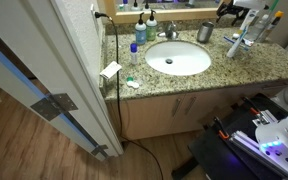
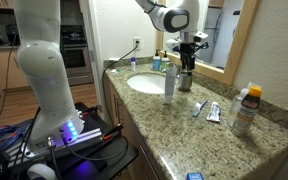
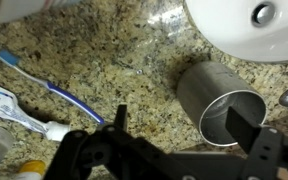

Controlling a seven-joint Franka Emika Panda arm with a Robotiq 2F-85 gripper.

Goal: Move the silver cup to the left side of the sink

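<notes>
My gripper's open fingers are still higher than the cup. It will move outward and down next over the silver cup's rim (image 1: 210, 25) (image 3: 202, 123), with one finger going into the cup's opening and the other staying outside.
The silver cup (image 3: 212, 92) stands upright on the granite counter beside the white sink (image 3: 246, 25). It also shows in both exterior views (image 1: 205, 32) (image 2: 186, 80), near the mirror. My gripper (image 3: 182, 122) is open and hangs just above the cup. One finger is over the cup's mouth and the other is outside its wall, over bare counter. In the first exterior view the gripper (image 2: 188, 58) (image 1: 227, 11) is above and to the right of the cup. It holds nothing.
A blue toothbrush (image 3: 34, 75) and a toothpaste tube (image 3: 14, 108) lie on the counter near the cup. A soap bottle (image 2: 169, 82) stands at the sink's edge. The faucet (image 1: 171, 30) and a blue bottle (image 1: 141, 30) are behind the sink. An orange-capped bottle (image 2: 246, 108) stands farther along.
</notes>
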